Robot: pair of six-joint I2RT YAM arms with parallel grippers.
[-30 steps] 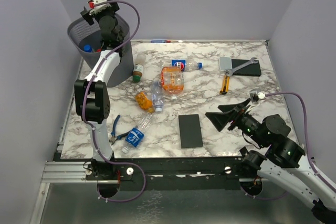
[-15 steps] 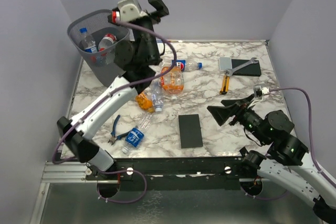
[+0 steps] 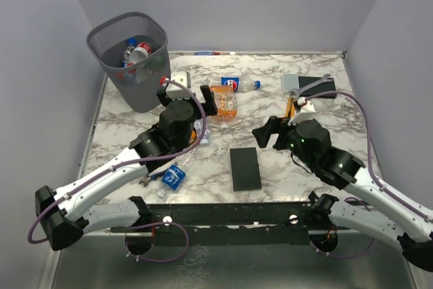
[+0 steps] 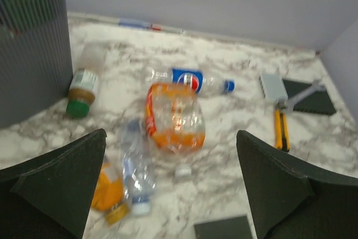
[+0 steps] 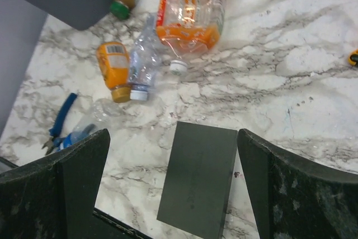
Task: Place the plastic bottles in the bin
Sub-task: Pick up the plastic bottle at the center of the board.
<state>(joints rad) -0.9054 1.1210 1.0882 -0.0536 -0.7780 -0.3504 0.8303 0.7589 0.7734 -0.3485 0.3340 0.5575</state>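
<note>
The big orange bottle's white cap sticks out free, so I should next move my right gripper to the left in the top view and down around the cap.
The mesh bin (image 3: 139, 84) stands at the table's back left corner with several plastic bottles (image 3: 137, 52) inside. More bottles lie on the marble. A big orange one (image 3: 224, 103) is in the middle and a clear blue-labelled one (image 3: 237, 84) lies behind it. A flattened blue-labelled one (image 3: 174, 175) lies near the front. The left wrist view adds an amber green-capped bottle (image 4: 83, 82), a small orange one (image 4: 106, 190) and a clear one (image 4: 134, 166). My left gripper (image 3: 208, 101) hangs open above the big orange bottle (image 4: 174, 118). My right gripper (image 3: 266, 132) is open over a black slab (image 5: 198, 177).
Blue-handled pliers (image 3: 148, 171) lie at the front left. At the back right are a wrench (image 3: 315, 84), a yellow-handled tool (image 3: 290, 108), a grey block (image 3: 291, 82) and a second black slab (image 3: 321, 89). Purple walls close in the table.
My left arm swung away from above the bin and came down over the bottles in the middle. My right arm reached forward and left over the black slab. Both grippers stayed open.
</note>
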